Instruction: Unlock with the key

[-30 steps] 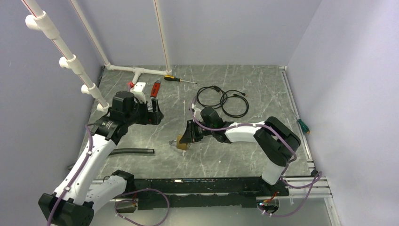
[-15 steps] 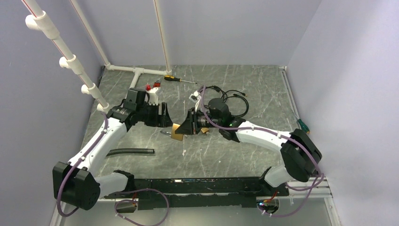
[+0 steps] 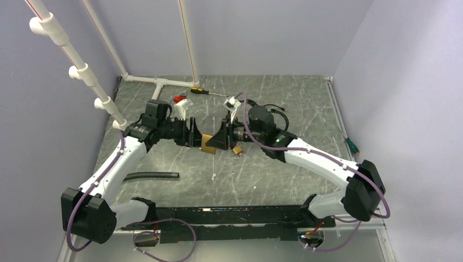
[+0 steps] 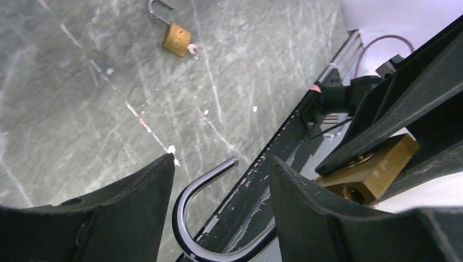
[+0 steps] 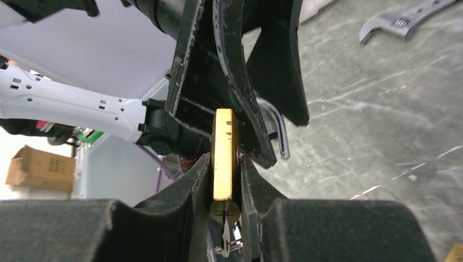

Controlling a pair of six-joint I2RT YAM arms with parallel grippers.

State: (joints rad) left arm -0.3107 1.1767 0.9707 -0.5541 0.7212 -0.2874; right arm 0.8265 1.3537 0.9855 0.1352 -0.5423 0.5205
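My right gripper moves away from the left gripper and down next, releasing the padlock on bare tabletop beside the second padlock, as that spot lies below it.
A brass padlock hangs above the table's middle, gripped flat between my right gripper's fingers. In the right wrist view the right gripper is shut on the padlock body, and a key with its ring sits in the keyhole at the bottom. The chrome shackle is swung open, its free end out of the body. My left gripper is partly closed; in its own view its fingers stand on either side of the shackle without touching it.
A second small brass padlock lies on the table under the right arm; it also shows in the left wrist view. A screwdriver, black cables, a black strip and a wrench lie around.
My right gripper has lifted the padlock off the table. My left gripper has swung right to meet it and now straddles the shackle.
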